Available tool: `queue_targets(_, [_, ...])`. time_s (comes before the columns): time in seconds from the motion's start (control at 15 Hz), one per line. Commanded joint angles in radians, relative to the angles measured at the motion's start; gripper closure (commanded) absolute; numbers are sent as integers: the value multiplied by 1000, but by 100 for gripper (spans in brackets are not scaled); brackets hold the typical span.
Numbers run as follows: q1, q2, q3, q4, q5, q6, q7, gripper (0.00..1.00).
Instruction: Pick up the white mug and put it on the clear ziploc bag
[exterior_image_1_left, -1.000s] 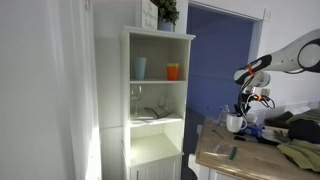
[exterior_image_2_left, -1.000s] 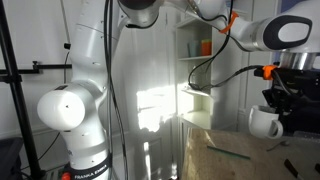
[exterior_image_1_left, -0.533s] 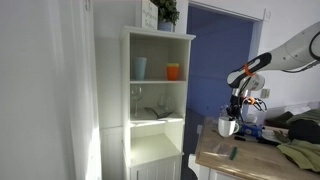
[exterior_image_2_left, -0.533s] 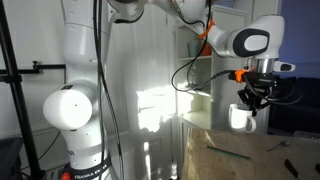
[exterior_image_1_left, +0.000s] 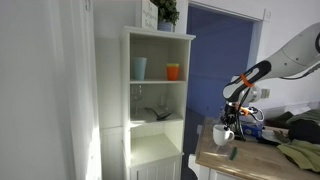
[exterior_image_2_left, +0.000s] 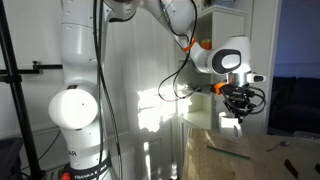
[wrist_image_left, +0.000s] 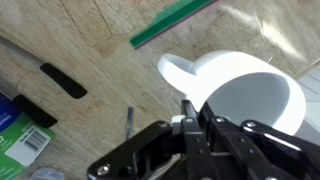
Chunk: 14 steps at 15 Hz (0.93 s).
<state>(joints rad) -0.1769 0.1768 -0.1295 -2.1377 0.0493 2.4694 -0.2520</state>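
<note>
My gripper carries the mug down toward the green strip next, onto the pale shiny sheet (wrist_image_left: 240, 32).
The white mug (wrist_image_left: 245, 95) fills the right of the wrist view, its handle pointing up and left. My gripper (wrist_image_left: 196, 118) is shut on the mug's rim and holds it just above the wooden table (wrist_image_left: 90, 45). In both exterior views the mug (exterior_image_1_left: 222, 134) (exterior_image_2_left: 233, 116) hangs under the gripper (exterior_image_1_left: 229, 121) (exterior_image_2_left: 238, 104) near the table's end. A green strip (wrist_image_left: 172, 22) edges a pale shiny sheet at the top right of the wrist view, which looks like the clear ziploc bag (wrist_image_left: 268, 28). The strip also shows on the table in an exterior view (exterior_image_2_left: 230, 152).
A tall white shelf (exterior_image_1_left: 128, 100) stands beside the table, with a pale blue tumbler (exterior_image_1_left: 140, 67) and an orange cup (exterior_image_1_left: 173, 71) on it. An olive cloth (exterior_image_1_left: 300, 152) and clutter lie at the table's far end. Black-handled knives (wrist_image_left: 60, 78) and a green pack (wrist_image_left: 20, 135) lie nearby.
My gripper has carried the mug down and along the table toward the shelf end. It stays shut on the mug throughout.
</note>
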Motion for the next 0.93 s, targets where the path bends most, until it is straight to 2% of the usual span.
queue_targets(0.0, [13,-29,-2,-58,-32,53,55,98])
queue_targets(0.33, [7,-23,9,-83,-3,84,18,98])
queue_targets(0.67, [-2,-10,12,-72,21,66,5,98])
queue_targets(0.73, [-3,-7,11,-67,20,56,5,65])
queue_targets(0.87, [-5,-2,9,-64,20,64,6,58])
